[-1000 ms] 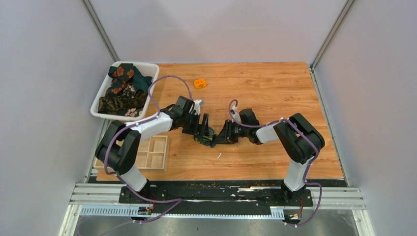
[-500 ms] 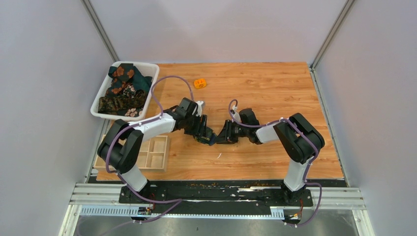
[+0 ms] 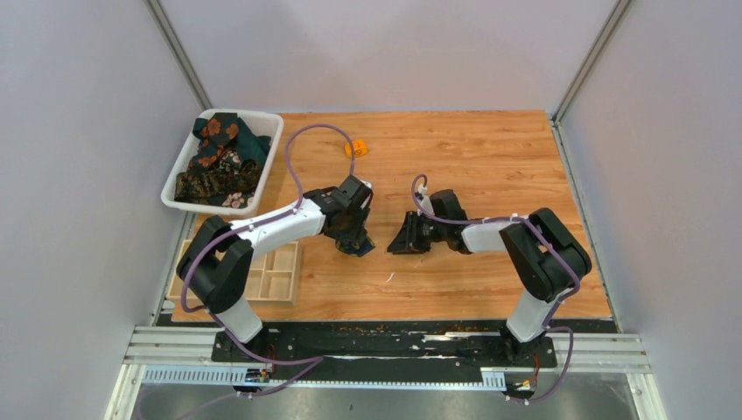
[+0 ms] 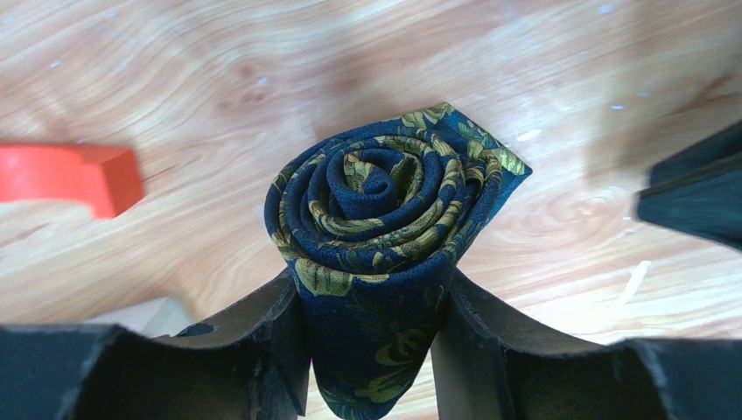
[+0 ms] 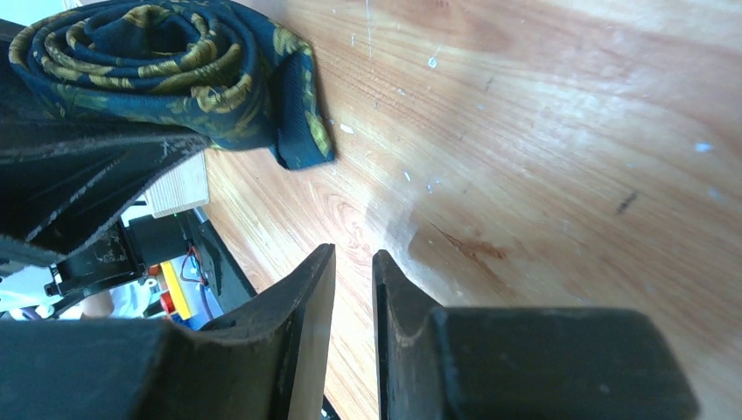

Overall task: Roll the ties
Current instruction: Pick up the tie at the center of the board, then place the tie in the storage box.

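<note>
To the left in the top view, I will move my left gripper over the tray's far section nearest the roll and release there, because it stands empty.
A navy tie with yellow-green flowers (image 4: 385, 210) is rolled into a tight spiral. My left gripper (image 4: 372, 284) is shut on the roll's sides and holds it just over the wooden table. In the top view the left gripper (image 3: 357, 243) is at mid-table with the roll (image 3: 362, 248) at its tip. My right gripper (image 3: 401, 241) is a short way to the right of the roll, apart from it. In the right wrist view its jaws (image 5: 354, 254) are nearly together with nothing between them, and the roll (image 5: 175, 61) lies ahead at upper left. Other ties (image 3: 219, 157) lie in a bin.
A white bin (image 3: 178, 182) stands at the far left of the table. A wooden compartment tray (image 3: 267, 271) sits at the near left. A small orange piece (image 3: 355, 148) lies further back. A red piece (image 4: 66, 175) is left of the roll. Grey walls enclose the table.
My left gripper has turned and drawn the rolled tie slightly left. My right gripper, which was against the roll, now stands apart from it to the right.
</note>
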